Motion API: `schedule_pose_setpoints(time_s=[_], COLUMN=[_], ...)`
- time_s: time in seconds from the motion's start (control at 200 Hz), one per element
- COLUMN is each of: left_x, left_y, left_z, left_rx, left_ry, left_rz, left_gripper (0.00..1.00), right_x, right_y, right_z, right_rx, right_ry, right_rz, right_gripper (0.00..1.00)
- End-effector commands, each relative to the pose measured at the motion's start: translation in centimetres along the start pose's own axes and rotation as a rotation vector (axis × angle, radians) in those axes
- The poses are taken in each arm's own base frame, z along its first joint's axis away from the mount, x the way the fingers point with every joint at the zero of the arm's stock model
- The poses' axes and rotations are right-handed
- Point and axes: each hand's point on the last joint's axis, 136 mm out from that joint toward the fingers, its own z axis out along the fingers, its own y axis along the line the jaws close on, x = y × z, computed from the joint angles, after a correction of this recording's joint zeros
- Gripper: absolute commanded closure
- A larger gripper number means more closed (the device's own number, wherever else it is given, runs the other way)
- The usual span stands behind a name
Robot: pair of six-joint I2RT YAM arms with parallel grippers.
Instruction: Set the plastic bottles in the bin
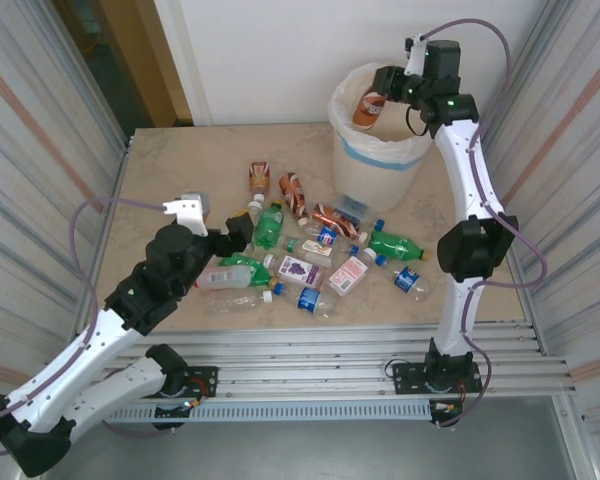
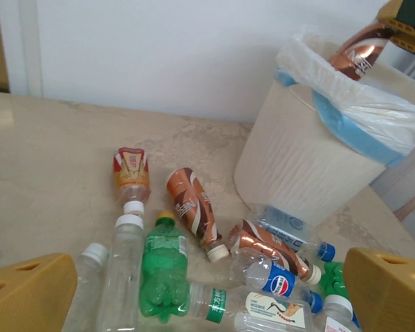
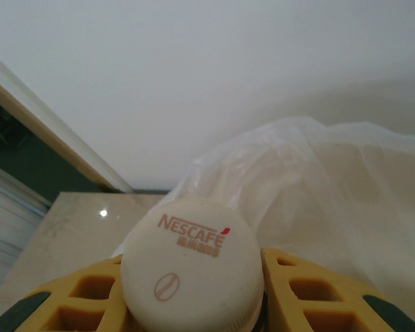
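My right gripper lowers the brown Nescafe bottle (image 1: 369, 108) next, then releases it, since the bin's lined opening lies below the bottle.
My right gripper (image 1: 385, 88) is shut on a brown Nescafe bottle (image 1: 369, 108) and holds it tilted over the mouth of the white bin (image 1: 378, 160). In the right wrist view its cream cap (image 3: 191, 270) sits between the yellow fingers (image 3: 311, 294), with the bag liner (image 3: 318, 180) behind. Several plastic bottles (image 1: 310, 255) lie scattered on the table in front of the bin. My left gripper (image 1: 238, 232) hangs open above the left side of that pile, nothing between its fingers (image 2: 31, 290). Below it lie a green bottle (image 2: 162, 266) and a brown one (image 2: 191, 205).
Striped, pleated curtains (image 1: 40, 150) close in both sides of the marble table (image 1: 180, 160). A slotted aluminium rail (image 1: 320, 350) runs along the near edge. The bin (image 2: 297, 159) stands at the back right, near the white rear wall.
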Motion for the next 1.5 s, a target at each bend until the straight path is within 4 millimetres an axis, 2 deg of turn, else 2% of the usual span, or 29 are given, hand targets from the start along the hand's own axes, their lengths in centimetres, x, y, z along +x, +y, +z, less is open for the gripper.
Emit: schedule_pose_setpoints(time_s=[0.0, 0.095, 0.296, 0.461, 0.631, 0.862, 0.942, 1.072, 1.197, 1.378, 1.498], left_x=[0.6, 1.2, 2.7, 3.7, 5.0, 8.4, 10.3, 13.5, 16.6, 18.7, 20.9], left_y=[2.1, 3.3, 5.6, 6.5, 7.6, 9.6, 9.9, 10.1, 10.2, 10.1, 9.8], left_z=[-0.8, -1.4, -2.9, -3.8, -4.7, -6.3, -6.5, -6.5, -6.5, -7.2, -7.2], left_rx=[-0.088, -0.128, -0.2, -0.22, -0.265, -0.384, -0.405, -0.437, -0.48, -0.565, -0.62], left_ry=[-0.004, -0.009, -0.006, 0.013, 0.054, 0.161, 0.206, 0.284, 0.347, 0.38, 0.436], left_rz=[-0.062, -0.108, -0.217, -0.272, -0.322, -0.483, -0.548, -0.668, -0.758, -0.761, -0.78], left_gripper=[0.01, 0.01, 0.01, 0.01, 0.01, 0.02, 0.06, 0.06, 0.04, 0.05, 0.09], right_x=[-0.1, 1.1, 2.6, 2.2, 0.9, -1.2, -1.7, -1.9, -1.1, 1.0, 2.5], right_y=[-0.4, -1.1, -2.1, -2.3, -1.8, -0.6, -0.4, -0.1, -0.1, 0.0, 0.4], right_z=[0.1, 1.0, 1.8, 1.4, 0.4, -2.5, -3.8, -6.0, -7.8, -10.4, -11.9], right_rx=[0.016, 0.021, 0.041, 0.045, 0.044, 0.056, 0.074, 0.113, 0.156, 0.202, 0.214], right_ry=[0.009, 0.044, 0.09, 0.082, 0.057, 0.016, 0.012, 0.022, 0.058, 0.095, 0.104], right_rz=[-0.038, -0.033, -0.04, -0.039, -0.049, -0.083, -0.092, -0.105, -0.101, -0.1, -0.104], right_gripper=[0.84, 0.8, 0.6, 0.43, 0.36, 0.29, 0.27, 0.25, 0.21, 0.17, 0.12])
